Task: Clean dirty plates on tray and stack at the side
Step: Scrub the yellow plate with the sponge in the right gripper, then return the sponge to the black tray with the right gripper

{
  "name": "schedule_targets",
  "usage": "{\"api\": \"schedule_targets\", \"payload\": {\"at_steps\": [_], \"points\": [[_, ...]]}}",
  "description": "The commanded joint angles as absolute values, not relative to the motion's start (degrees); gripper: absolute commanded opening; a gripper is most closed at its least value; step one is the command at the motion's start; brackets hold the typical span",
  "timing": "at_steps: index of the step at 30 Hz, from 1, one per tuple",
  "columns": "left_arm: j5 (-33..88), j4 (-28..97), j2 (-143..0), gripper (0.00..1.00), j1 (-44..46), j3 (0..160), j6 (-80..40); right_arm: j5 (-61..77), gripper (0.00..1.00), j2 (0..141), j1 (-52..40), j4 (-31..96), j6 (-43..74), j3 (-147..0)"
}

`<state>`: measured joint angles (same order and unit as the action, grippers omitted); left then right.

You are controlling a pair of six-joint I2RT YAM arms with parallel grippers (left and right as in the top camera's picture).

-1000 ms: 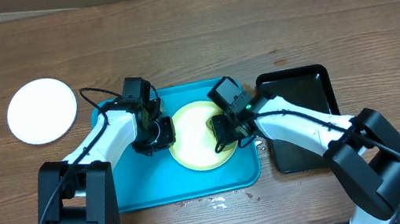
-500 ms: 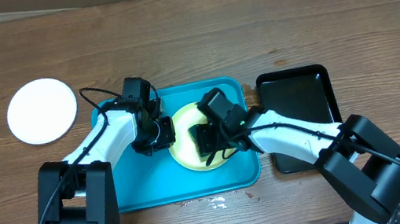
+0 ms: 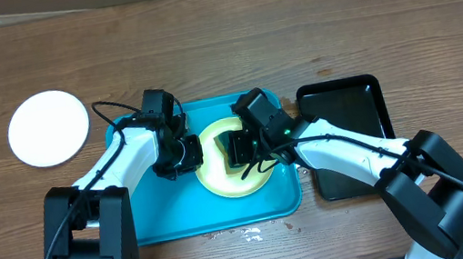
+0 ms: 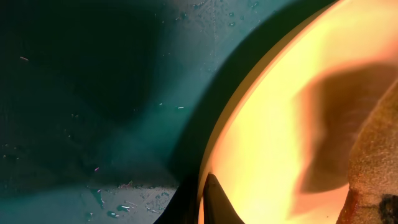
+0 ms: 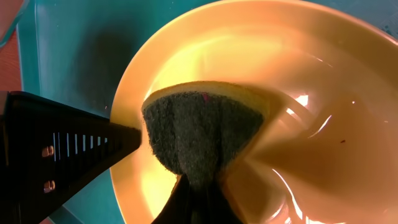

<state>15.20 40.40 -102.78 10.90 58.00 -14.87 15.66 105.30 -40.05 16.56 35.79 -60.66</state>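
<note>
My right gripper will lift across and lower into the black tray [image 3: 351, 115] to release the sponge, since the tray lies to the gripper's right in the overhead view.
A pale yellow-green plate [image 3: 218, 181] lies on the turquoise tray [image 3: 148, 217]. My left gripper [image 3: 190, 152] is shut on the plate's left rim; in the left wrist view one dark fingertip [image 4: 213, 200] lies over the plate [image 4: 280, 130] edge. My right gripper [image 3: 240, 153] is over the plate's middle, shut on a sponge [image 5: 199, 134] whose yellow side faces the wet plate [image 5: 311, 81]. A white plate [image 3: 48, 127] rests on the table at the far left, off the tray.
A glossy black tray [image 3: 349, 135] sits just right of the turquoise one. Water droplets dot the turquoise tray floor [image 4: 93, 93]. The left gripper's black body [image 5: 62, 146] stands close beside the sponge.
The right gripper has swept the sponge from the plate's right side leftward across it, then back a little toward the middle. The left gripper has kept its hold on the rim.
</note>
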Motion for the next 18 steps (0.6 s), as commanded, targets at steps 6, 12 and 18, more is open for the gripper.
{"api": "schedule_targets", "payload": {"at_steps": [6, 12, 18], "points": [[13.13, 40.45, -104.49, 0.04, 11.40, 56.64, -15.22, 17.10, 0.04, 103.35, -41.58, 11.55, 40.97, -58.98], [13.13, 40.42, -104.49, 0.04, 11.40, 56.64, -15.22, 18.96, 0.04, 103.35, -43.68, 11.88, 42.26, -58.76], [13.13, 40.45, -104.49, 0.04, 11.40, 56.64, -15.22, 20.10, 0.04, 103.35, -45.21, 10.26, 45.30, -57.39]]}}
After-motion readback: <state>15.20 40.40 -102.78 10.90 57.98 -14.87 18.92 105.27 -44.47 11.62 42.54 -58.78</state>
